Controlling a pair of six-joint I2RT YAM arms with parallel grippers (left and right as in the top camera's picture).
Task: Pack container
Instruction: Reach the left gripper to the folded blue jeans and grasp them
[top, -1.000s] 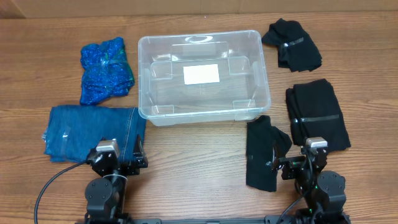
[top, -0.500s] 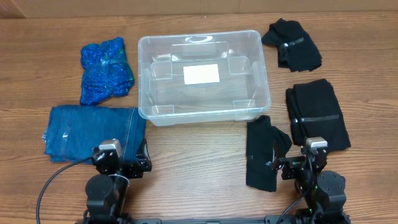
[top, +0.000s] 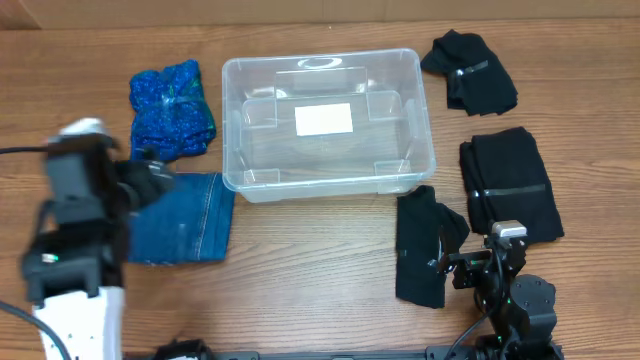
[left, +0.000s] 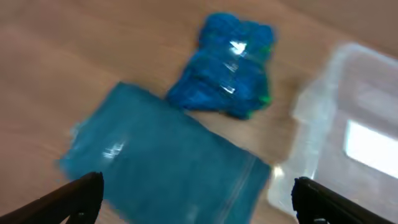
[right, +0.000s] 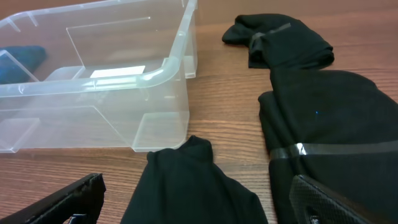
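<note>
One end of the folded denim is right by the container, so my left gripper will move down onto the folded denim's end away from the container (left: 96, 127).
The clear container (top: 232, 150) stands at the table's middle with a white label (top: 323, 118) on its bottom and nothing inside. It also shows in the left wrist view (left: 314, 106) and the right wrist view (right: 165, 70). My left gripper (left: 199, 199) is open and empty, raised above a folded blue denim garment (left: 161, 162) (top: 190, 220), which lies left of the container. In the overhead view the left gripper (top: 152, 180) is blurred. My right gripper (right: 199, 208) is open and empty, low over a small black garment (right: 193, 186), also seen from overhead (top: 420, 245).
A blue patterned garment (top: 172, 110) lies left of the container, beyond the denim (left: 230, 65). A large folded black garment (top: 510, 185) and another black garment (top: 470, 70) lie to the right. The right arm's base (top: 515, 300) sits at the front edge.
My left arm has lifted from the front edge and swung left and up over the denim garment, now blurred with motion. The right arm and all garments have not moved.
</note>
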